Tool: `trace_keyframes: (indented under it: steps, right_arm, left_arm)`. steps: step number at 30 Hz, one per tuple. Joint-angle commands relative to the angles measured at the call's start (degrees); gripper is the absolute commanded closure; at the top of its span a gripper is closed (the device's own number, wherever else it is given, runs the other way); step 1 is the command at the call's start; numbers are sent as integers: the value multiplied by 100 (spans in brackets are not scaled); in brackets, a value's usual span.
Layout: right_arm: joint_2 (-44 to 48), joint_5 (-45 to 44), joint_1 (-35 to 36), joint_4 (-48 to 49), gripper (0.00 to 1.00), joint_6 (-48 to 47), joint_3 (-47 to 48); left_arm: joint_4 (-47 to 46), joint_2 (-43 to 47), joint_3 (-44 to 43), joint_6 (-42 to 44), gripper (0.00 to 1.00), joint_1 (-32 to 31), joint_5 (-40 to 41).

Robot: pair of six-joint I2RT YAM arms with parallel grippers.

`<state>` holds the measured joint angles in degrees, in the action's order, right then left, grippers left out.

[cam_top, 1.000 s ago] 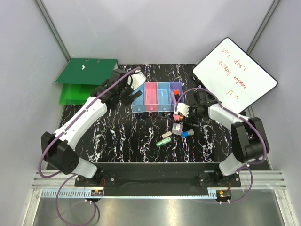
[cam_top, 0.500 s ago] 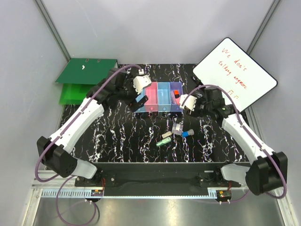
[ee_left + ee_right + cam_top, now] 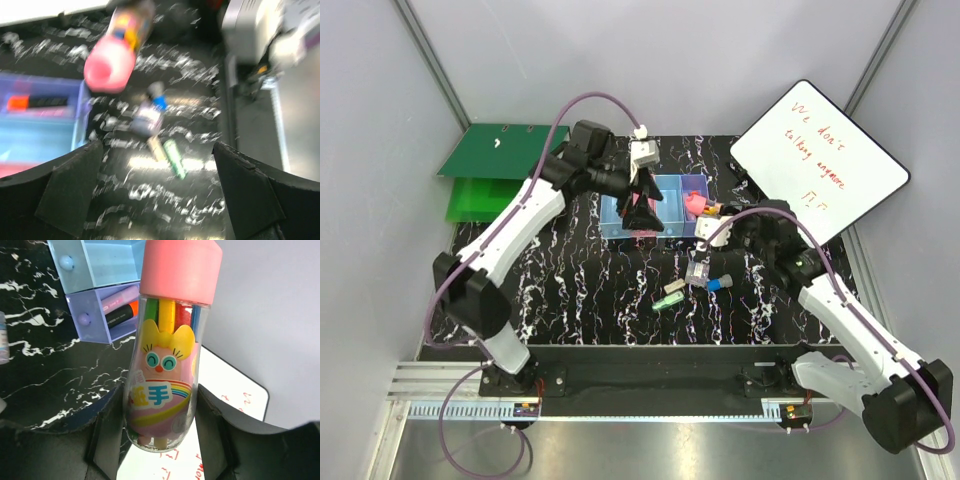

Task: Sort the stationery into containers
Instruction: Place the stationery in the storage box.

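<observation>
The clear tube's pink cap [image 3: 695, 203] is held to the left gripper's right in the top view, so the left gripper needs to move open across the blue bin onto that cap.
My right gripper [image 3: 718, 216] [image 3: 161, 435] is shut on a clear tube [image 3: 167, 355] with a pink cap [image 3: 695, 203], held in the air beside the purple end of the containers [image 3: 670, 228]. That purple bin [image 3: 95, 320] holds an orange-tipped marker [image 3: 122, 310]. My left gripper [image 3: 642, 212] [image 3: 167, 200] hangs open and empty over the pink bin. On the table in front of the bins lie a clear piece [image 3: 697, 272], a blue one [image 3: 720, 283], a beige one [image 3: 673, 287] and a green one [image 3: 667, 301]. The left wrist view is blurred.
Green binders [image 3: 500, 150] lie at the back left. A whiteboard [image 3: 820, 160] leans at the back right, close behind my right gripper. Grey walls close in the table on three sides.
The left arm has swung right from the blue end bin to above the pink bin. The right gripper has risen from the loose pieces with the tube, up to the purple bin.
</observation>
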<state>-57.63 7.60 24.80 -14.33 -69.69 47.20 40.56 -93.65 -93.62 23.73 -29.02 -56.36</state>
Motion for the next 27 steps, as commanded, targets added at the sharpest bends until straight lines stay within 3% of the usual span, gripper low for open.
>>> trace_keyframes:
  steps: [1,20,27]
  right_arm:
    - [120,-302,209,1054,100,-413,-36]
    - [427,-724,772,1196,100,-458,184]
    - [419,-970,957,1204,100,-405,211]
  left_arm:
    - [-215,-548,-927,-746,2,1,-1491]
    - [-215,-1410,-1527,-237,1,-69,-816]
    - [-224,-1692,-1948,-386,1,-113,-903]
